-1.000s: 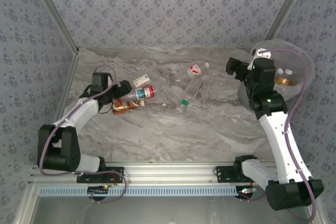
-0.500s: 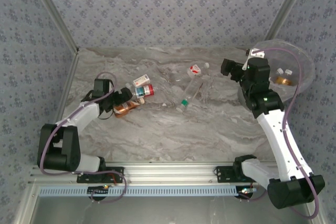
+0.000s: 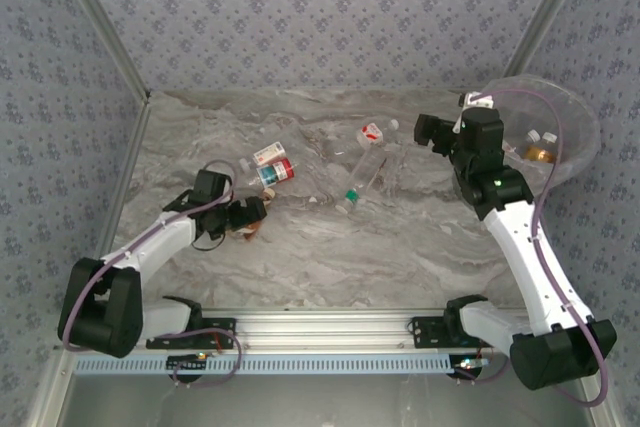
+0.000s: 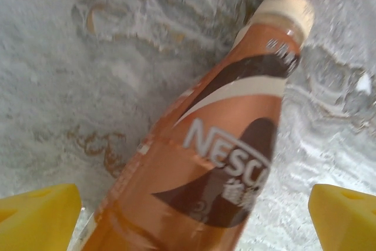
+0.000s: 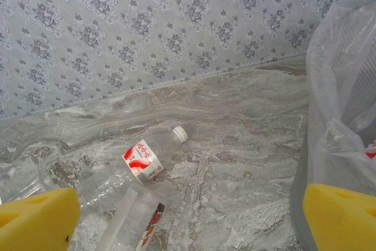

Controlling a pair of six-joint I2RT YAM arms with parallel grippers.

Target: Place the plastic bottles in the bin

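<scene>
My left gripper needs to turn and lower first to grab the copper-brown bottle's labelled body (image 3: 252, 231) (image 4: 191, 174), because the bottle lies slanted between its open yellow fingers.
A copper-brown bottle (image 4: 205, 163) with a cream cap lies on the marble table between the yellow fingertips (image 4: 35, 216) of my left gripper (image 4: 191, 221). The jaws stand wide open on either side of it, and my left gripper (image 3: 245, 215) is low over the bottle (image 3: 249, 229). My right gripper (image 3: 425, 130) hangs open and empty just left of the bin (image 3: 570, 107). Below it lies a clear bottle with a red-and-white label (image 5: 141, 160) and, at the bottom edge of the view, another clear bottle (image 5: 126, 221). The bin wall (image 5: 341, 104) is at the right.
Two small bottles (image 3: 268, 154) (image 3: 278, 173) lie just beyond my left gripper. A labelled clear bottle (image 3: 372, 133) and a green-capped one (image 3: 358, 185) lie mid-table. Some bottles (image 3: 543, 150) rest inside the bin. Patterned walls close the table at the back and sides.
My left gripper has swung toward the near right and come down over the copper-brown bottle, which has shifted slightly nearer. My right gripper has moved left, away from the bin.
</scene>
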